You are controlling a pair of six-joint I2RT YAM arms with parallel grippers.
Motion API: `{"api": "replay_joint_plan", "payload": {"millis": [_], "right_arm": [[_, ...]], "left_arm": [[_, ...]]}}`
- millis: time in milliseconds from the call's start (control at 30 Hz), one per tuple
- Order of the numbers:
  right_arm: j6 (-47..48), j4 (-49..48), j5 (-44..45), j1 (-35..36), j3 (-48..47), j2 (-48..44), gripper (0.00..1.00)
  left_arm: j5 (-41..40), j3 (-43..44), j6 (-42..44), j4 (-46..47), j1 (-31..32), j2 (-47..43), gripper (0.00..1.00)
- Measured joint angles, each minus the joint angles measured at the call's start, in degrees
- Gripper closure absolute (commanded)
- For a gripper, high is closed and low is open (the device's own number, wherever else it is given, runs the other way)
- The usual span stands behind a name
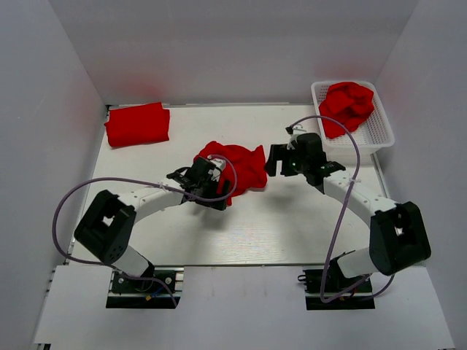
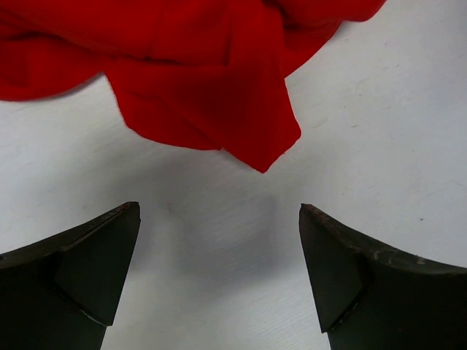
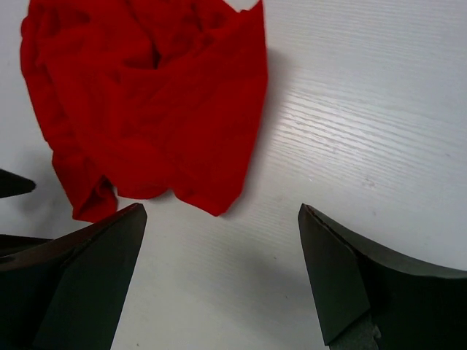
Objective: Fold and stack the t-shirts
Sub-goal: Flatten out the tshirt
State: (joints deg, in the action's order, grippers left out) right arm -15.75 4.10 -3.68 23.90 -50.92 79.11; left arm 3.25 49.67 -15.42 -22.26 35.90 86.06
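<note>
My left gripper should next go down and outward onto the pointed cloth corner (image 1: 229, 201) (image 2: 257, 146) below and outward of its fingers. That corner sticks out from the heap.
A crumpled red t-shirt (image 1: 237, 168) lies in a heap at the table's middle; it also shows in the left wrist view (image 2: 197, 80) and the right wrist view (image 3: 153, 102). A folded red t-shirt (image 1: 137, 124) lies at the back left. Another crumpled red t-shirt (image 1: 347, 106) sits in the white basket. My left gripper (image 1: 206, 177) is open and empty at the heap's left edge, a pointed cloth corner just ahead of its jaws (image 2: 219, 211). My right gripper (image 1: 276, 160) is open and empty, just right of the heap (image 3: 222, 211).
The white mesh basket (image 1: 379, 135) stands at the back right corner. White walls enclose the table on three sides. Purple cables loop from both arms over the table.
</note>
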Motion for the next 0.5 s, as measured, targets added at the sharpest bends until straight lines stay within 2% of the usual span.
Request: {"api": "replay_joint_plan", "payload": {"millis": [167,300,400,433,500], "right_arm": [[1.64,-2.19,-7.65,0.22,-3.78,7.69,0.1],[2.16,-3.91,-11.87,0.63,-6.12,13.05,0.1],[2.36,-4.72,-13.11,0.9,-7.61,16.83,0.1],[2.38,-4.74,-13.31,0.94,-7.98,17.88,0.1],[2.45,-4.94,-13.55,1.05,-8.63,19.71,0.2]], "left_arm": [[-1.11,1.55,-1.51,1.53,0.74,5.92,0.12],[-1.38,1.66,-3.54,3.98,0.24,6.8,0.18],[-1.42,1.73,-4.7,6.51,0.04,7.48,0.36],[-1.42,1.77,-5.03,7.19,-0.07,7.85,0.49],[-1.49,2.67,-5.6,7.67,-0.13,9.31,0.63]]}}
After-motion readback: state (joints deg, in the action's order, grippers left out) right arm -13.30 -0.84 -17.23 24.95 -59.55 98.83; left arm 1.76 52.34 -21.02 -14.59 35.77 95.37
